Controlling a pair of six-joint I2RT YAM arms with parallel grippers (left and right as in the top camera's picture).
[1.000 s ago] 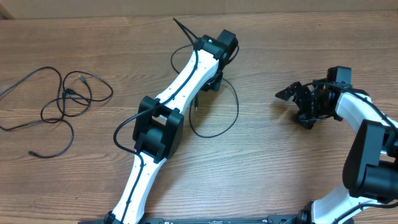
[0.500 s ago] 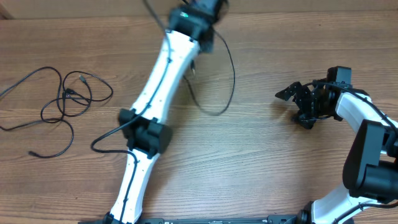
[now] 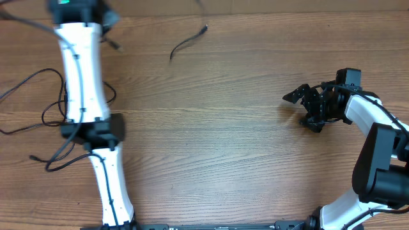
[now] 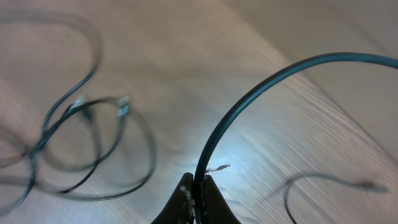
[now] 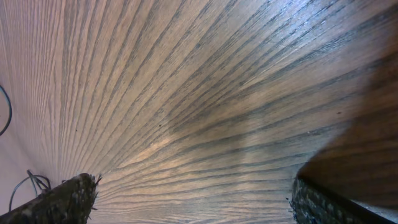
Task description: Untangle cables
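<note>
The cable still arcs above the table; my left gripper should next carry it left in the overhead view until it is above the tangle [image 3: 45, 61] and release it from the air.
My left gripper [image 3: 96, 13] is at the far left back of the table. In the left wrist view the gripper [image 4: 199, 186] is shut on one thin black cable [image 4: 261, 87], which arcs up and to the right. The loose end of a cable [image 3: 188, 39] hangs blurred near the back middle. The other cables [image 3: 45, 108] lie in a loose tangle at the left, partly under my left arm, and show in the left wrist view [image 4: 81, 124]. My right gripper [image 3: 307, 105] is open and empty at the right, its wide-apart fingers [image 5: 62, 199] over bare wood.
My left arm [image 3: 83, 76] stretches from the front edge up the left side, across the tangle. A second cable end [image 4: 360, 185] lies on the wood at the right of the left wrist view. The table's back edge is close to my left gripper.
My left arm has swung from the middle of the table to the far left, carrying the held cable with it. The cable loop has left the middle. The right arm has not moved.
</note>
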